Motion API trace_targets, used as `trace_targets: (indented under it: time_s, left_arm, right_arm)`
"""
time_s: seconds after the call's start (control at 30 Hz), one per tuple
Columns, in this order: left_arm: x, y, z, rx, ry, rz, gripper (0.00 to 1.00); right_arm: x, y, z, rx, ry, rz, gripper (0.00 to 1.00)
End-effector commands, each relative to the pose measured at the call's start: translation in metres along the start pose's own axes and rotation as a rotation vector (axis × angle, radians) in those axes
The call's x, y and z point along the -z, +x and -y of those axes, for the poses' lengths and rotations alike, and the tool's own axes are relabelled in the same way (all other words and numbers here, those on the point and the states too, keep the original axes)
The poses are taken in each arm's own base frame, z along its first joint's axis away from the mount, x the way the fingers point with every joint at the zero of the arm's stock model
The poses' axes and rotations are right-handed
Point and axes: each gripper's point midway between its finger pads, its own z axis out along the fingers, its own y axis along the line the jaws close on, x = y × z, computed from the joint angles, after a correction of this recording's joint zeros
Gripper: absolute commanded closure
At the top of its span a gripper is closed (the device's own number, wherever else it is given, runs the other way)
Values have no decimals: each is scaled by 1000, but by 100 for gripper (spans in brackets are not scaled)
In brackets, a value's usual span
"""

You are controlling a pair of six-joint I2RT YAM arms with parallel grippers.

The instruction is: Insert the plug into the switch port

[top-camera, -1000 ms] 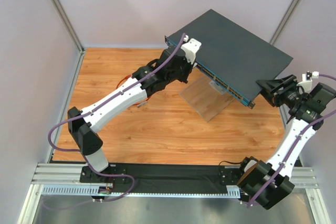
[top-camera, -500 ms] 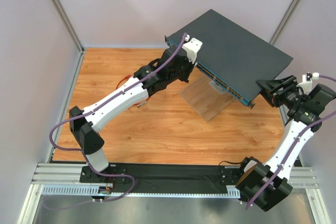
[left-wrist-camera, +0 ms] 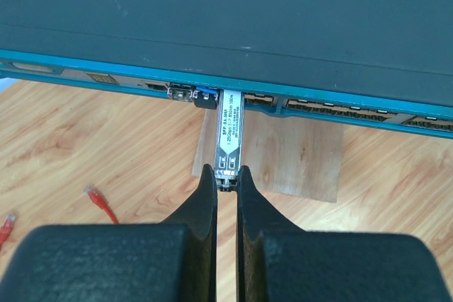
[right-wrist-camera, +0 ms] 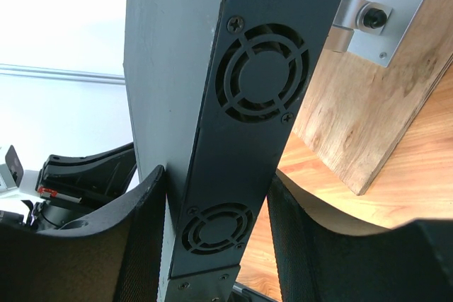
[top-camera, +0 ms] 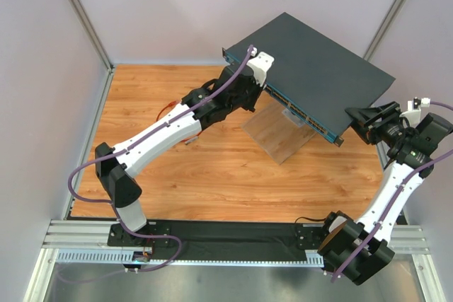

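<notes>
I will next push the module toward the port row with my left gripper, deeper into its switch port (left-wrist-camera: 230, 97), and let go of it there, because its labelled body still sticks out.
The dark blue-grey switch (top-camera: 318, 68) rests tilted on a wooden stand. My left gripper (left-wrist-camera: 226, 175) is shut on the back end of a grey metallic module (left-wrist-camera: 228, 136). The module's front end sits in a switch port (left-wrist-camera: 230, 97) near the left of the port row (top-camera: 294, 107). A red plug (left-wrist-camera: 101, 203) on its thin red cable lies loose on the table left of the fingers, and a second red plug (left-wrist-camera: 7, 225) lies at the frame edge. My right gripper (right-wrist-camera: 216, 177) clamps the switch's fan-side end (right-wrist-camera: 262, 76), one finger on each face.
The wooden stand (top-camera: 279, 132) under the switch has a metal bracket (right-wrist-camera: 386, 19) screwed to it. Another module with a blue tab (left-wrist-camera: 198, 95) sits in the port just left of mine. White walls and aluminium posts enclose the wooden table (top-camera: 212, 167).
My left arm has edged slightly toward the switch front. The right arm and the switch have stayed put.
</notes>
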Motion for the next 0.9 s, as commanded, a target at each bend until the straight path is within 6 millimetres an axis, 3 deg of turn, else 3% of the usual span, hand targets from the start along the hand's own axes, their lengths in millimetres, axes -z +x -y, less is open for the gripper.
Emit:
trace_targets:
  time_s: [0.0,0.3,0.6,0.87]
  left_arm:
    - [-3,-23,-3,27,-15,67,100]
    - [-6,-18,1,49,9,47,100]
    - [2,-47,-4,66,-4,111,100]
    - [9,-52,-6,81,1,124,100]
  right_arm:
    - [-2,-3,0,111,-2,16,100]
    - [-3,-4,0,112,-2,16,100]
    - [-4,-4,2,110,1,13,100]
    - [-4,-4,2,110,1,10,100]
